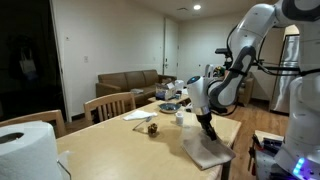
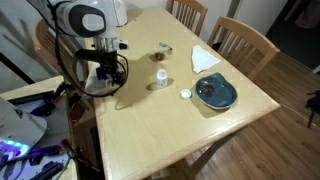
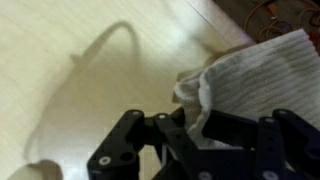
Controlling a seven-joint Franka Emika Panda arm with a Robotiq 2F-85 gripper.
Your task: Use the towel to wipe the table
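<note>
Next, my gripper should wipe the towel's fold to the left in the wrist view along the table edge and release it, since clear table lies on that side.
A grey-white towel [image 1: 209, 151] lies on the light wooden table [image 1: 130, 145] near its edge. My gripper [image 1: 206, 128] points down onto the towel's top. In the wrist view the towel [image 3: 262, 78] is bunched up between the black fingers of the gripper [image 3: 190, 122], which are shut on a fold of it. In an exterior view the towel and the fingers can be seen.
On the table stand a blue plate [image 2: 215, 92], a white napkin [image 2: 205, 57], a small cup [image 2: 160, 76], a white lid [image 2: 185, 95] and a small dark object [image 2: 165, 47]. A paper roll [image 1: 25, 148] is close to the camera. Chairs [image 2: 243, 40] line the far side.
</note>
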